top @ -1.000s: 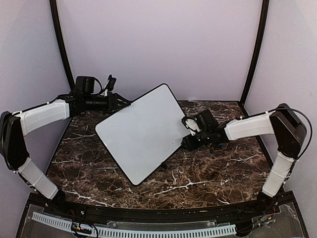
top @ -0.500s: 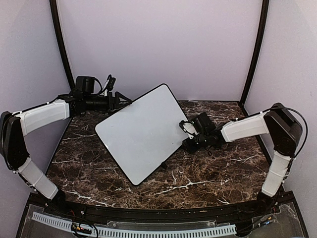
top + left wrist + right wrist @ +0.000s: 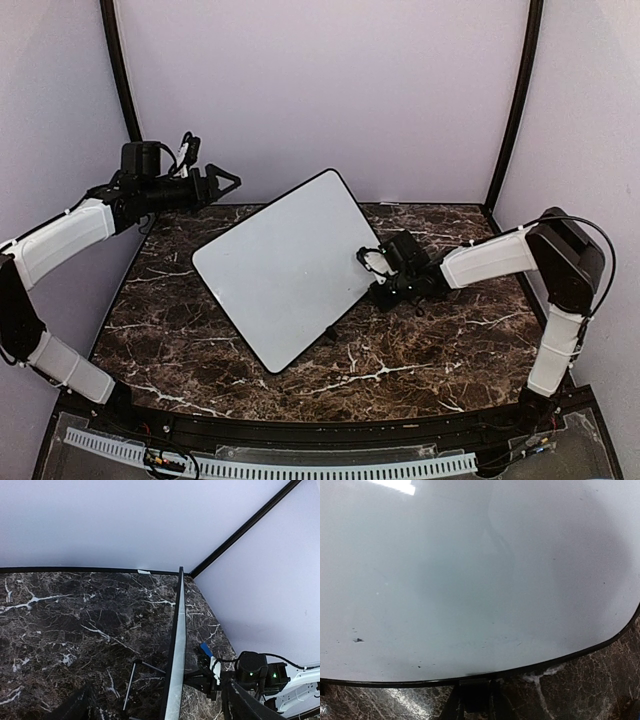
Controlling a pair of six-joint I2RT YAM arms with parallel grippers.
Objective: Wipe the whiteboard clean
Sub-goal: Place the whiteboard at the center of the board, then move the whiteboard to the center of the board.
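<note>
The whiteboard turns from skewed to square with that wall as my right gripper moves outward next and releases its foot. The tabletop along the back wall [image 3: 428, 216] lies outward.
The whiteboard [image 3: 285, 270] stands tilted mid-table, its face free of writing; close up in the right wrist view [image 3: 470, 580] only a few dark specks show. In the left wrist view it appears edge-on [image 3: 175, 650]. My left gripper [image 3: 232, 183] hangs open in the air off the board's far-left corner, touching nothing, its fingers [image 3: 75, 707] spread wide. My right gripper [image 3: 377, 270] sits at the board's right rim, jaws close together [image 3: 475, 702] on it. That gripper looks black and white [image 3: 206, 649] from the left wrist and dark in the right wrist view.
The dark marble table [image 3: 420, 350] is walled in by pale panels with black corner posts [image 3: 515, 100]. A thin metal prop leg [image 3: 131, 680] sticks out behind the board. The right arm's wrist housing [image 3: 257, 672] lies close beside the board's rim.
My left gripper opened, let go of the middle of the board's far-left edge and drew back up and left. The right gripper closed and slid slightly down-left along the right rim.
</note>
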